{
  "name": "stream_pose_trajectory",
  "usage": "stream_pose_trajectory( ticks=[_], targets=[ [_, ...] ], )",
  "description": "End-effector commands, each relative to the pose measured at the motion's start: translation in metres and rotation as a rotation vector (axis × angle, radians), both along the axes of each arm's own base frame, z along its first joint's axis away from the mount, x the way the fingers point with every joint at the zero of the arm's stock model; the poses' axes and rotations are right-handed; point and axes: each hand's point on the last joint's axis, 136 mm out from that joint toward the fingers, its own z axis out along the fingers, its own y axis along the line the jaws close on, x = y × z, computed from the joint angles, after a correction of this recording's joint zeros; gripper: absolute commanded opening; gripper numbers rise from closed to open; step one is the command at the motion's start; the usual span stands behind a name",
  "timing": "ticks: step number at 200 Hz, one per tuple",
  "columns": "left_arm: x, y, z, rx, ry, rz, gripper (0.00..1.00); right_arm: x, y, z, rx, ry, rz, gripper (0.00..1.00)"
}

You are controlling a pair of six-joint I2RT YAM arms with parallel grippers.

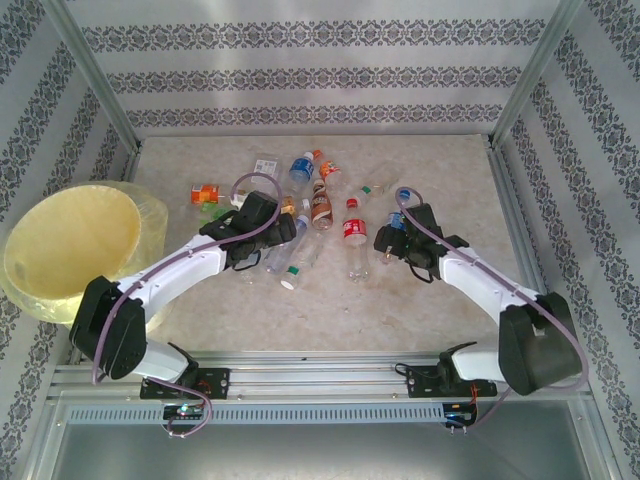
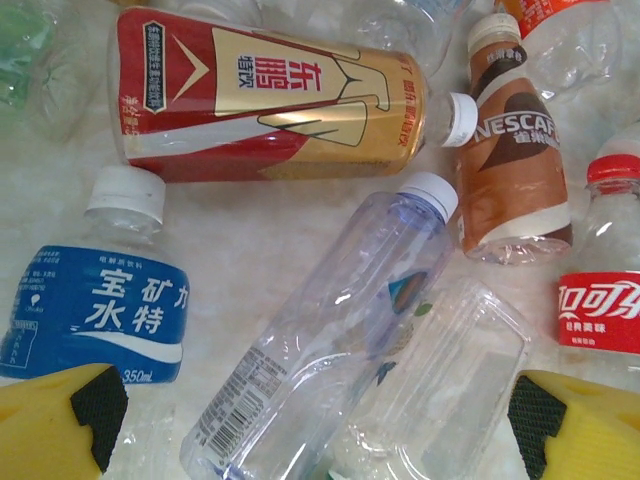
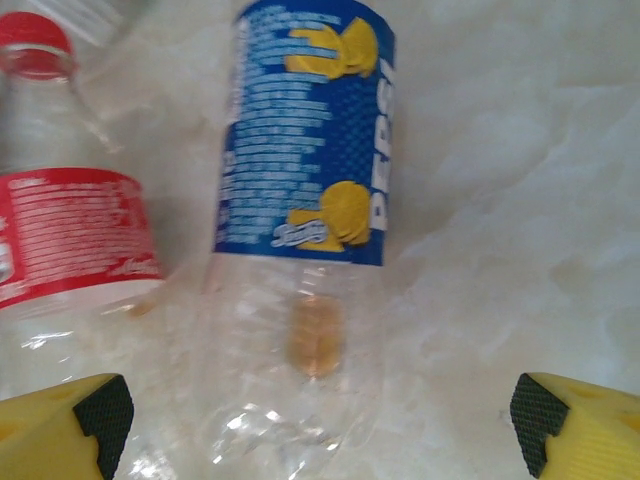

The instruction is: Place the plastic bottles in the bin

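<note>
The robot's right gripper will next move down and slightly outward until its open fingers are around the blue label of the Pepsi bottle, and then it will close.
Several plastic bottles lie scattered mid-table [image 1: 320, 200]. My left gripper [image 2: 318, 425] hangs open over a clear bottle with a white cap [image 2: 330, 340], which lies slanted between its yellow fingers [image 2: 70, 415] without touching them. Another clear plastic bottle [image 2: 450, 390] lies beside that bottle. My right gripper [image 3: 315, 420] is open above the clear lower half of a blue-labelled Pepsi bottle [image 3: 305, 200], with a red-labelled cola bottle [image 3: 70, 230] to its left. The pale-yellow bin [image 1: 70, 245] stands at the table's left edge, left of my left gripper [image 1: 270, 238].
Around the left gripper lie a red-and-gold bottle [image 2: 270, 95], a blue-labelled water bottle [image 2: 95, 310], a brown Nescafe bottle [image 2: 510, 170] and a red cola bottle [image 2: 605, 300]. Patterned walls and metal posts [image 1: 520, 90] enclose the table. Bare marble [image 1: 470, 190] lies right of the pile.
</note>
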Motion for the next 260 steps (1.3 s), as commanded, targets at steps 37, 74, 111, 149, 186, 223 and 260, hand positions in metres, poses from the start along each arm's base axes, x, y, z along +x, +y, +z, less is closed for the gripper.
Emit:
stream_pose_trajectory(
  ticks=[37,74,111,149,186,223,260],
  targets=[
    [-0.009,-0.020,0.009,-0.099,-0.018,-0.087,0.99,0.026,0.005,-0.026,-0.055,0.080,-0.045,0.95],
    [-0.008,-0.026,0.014,-0.096,-0.050,-0.156,0.99,0.039,0.004,-0.040,-0.096,0.084,-0.060,0.90],
    [-0.001,-0.035,0.024,-0.114,-0.090,-0.187,0.99,0.039,-0.001,-0.052,-0.125,0.094,-0.065,0.80],
    [0.008,-0.048,0.029,-0.142,-0.105,-0.229,0.99,0.038,-0.016,-0.048,-0.173,0.067,-0.094,0.66],
    [0.019,-0.075,0.043,-0.218,-0.134,-0.316,0.99,0.038,-0.019,-0.033,-0.161,-0.012,-0.069,0.55],
    [0.036,-0.093,0.055,-0.287,-0.185,-0.325,0.99,0.039,-0.019,-0.005,-0.150,-0.114,-0.038,0.43],
    [0.048,-0.112,0.079,-0.395,-0.273,-0.360,0.99,0.043,-0.004,0.046,-0.060,-0.304,0.013,0.37]
  ],
)
